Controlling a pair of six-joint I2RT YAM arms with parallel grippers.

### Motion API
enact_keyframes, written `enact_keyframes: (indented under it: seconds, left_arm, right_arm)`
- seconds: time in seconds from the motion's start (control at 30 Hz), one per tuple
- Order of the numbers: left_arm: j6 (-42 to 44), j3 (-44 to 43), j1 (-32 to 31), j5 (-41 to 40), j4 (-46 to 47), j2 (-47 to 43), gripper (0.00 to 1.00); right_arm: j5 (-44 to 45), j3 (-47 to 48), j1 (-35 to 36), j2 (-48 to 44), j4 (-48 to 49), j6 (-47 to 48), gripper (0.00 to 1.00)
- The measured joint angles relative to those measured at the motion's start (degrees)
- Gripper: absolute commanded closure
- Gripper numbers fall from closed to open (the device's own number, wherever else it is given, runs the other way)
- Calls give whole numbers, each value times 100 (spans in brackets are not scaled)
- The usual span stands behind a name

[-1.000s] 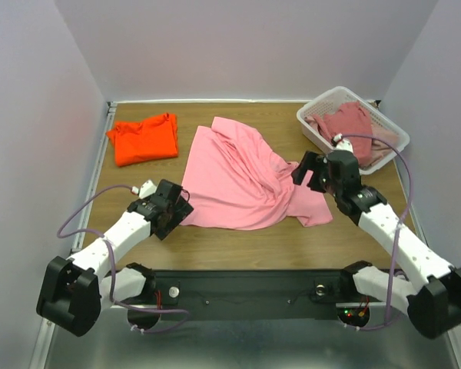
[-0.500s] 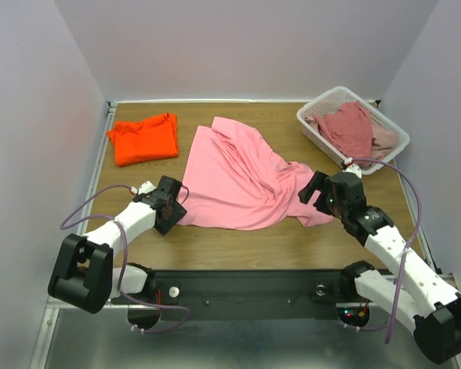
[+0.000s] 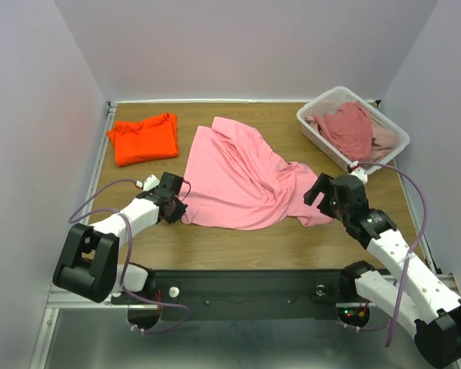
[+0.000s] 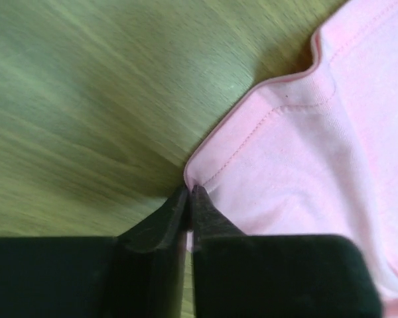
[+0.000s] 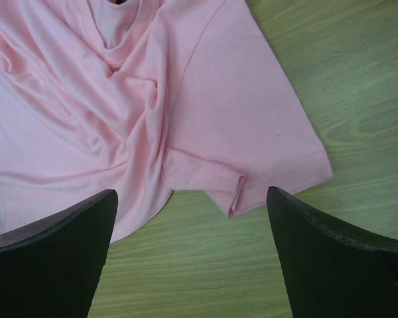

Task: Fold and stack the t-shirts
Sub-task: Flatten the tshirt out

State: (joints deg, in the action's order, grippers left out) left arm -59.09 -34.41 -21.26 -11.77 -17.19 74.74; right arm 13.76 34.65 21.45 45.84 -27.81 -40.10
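Note:
The robot's right gripper will move down and to the right in the wrist view, onto the sleeve's outer corner (image 3: 329, 221) (image 5: 326, 175), and close, because the corner lies that way.
A light pink t-shirt (image 3: 238, 173) lies rumpled across the middle of the table. My left gripper (image 3: 181, 209) sits low at its near-left hem corner. In the left wrist view the gripper (image 4: 189, 192) has its jaws pressed together, pinching that corner of pink fabric (image 4: 305, 165). My right gripper (image 3: 317, 192) hangs open over the shirt's near-right sleeve. Its fingers (image 5: 191, 192) straddle the sleeve's edge (image 5: 186, 99) without touching it. An orange t-shirt (image 3: 144, 138) lies folded at the far left. A dusty rose t-shirt (image 3: 349, 127) and a paler pink one (image 3: 384, 138) fill the basket.
The white slatted basket (image 3: 302, 117) stands at the far right corner. Walls close in the table on the left, back and right. Bare wood (image 3: 238, 246) runs along the near edge between the two arms.
My left gripper slid up to the shirt's near-left corner and closed on it. The right arm drew slightly nearer and stayed open.

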Motion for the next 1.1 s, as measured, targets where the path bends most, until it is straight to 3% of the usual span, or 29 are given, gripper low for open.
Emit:
enact_keyframes:
  seconds: [0.3, 0.67, 0.9, 1.1]
  left_arm:
    - [162, 144, 0, 149, 160, -144, 100]
    - [323, 667, 0, 155, 22, -2363, 100]
    - [389, 686, 0, 168, -59, -2905, 100]
    - [420, 691, 0, 234, -68, -2962, 100]
  right_arm:
    - [588, 0, 0, 13, -345, -271, 0]
    - [1488, 0, -2, 1443, -664, -826, 3]
    - [1770, 44, -61, 2542, -634, -1128, 21]
    - [1714, 55, -238, 2907, -310, -1180, 26]
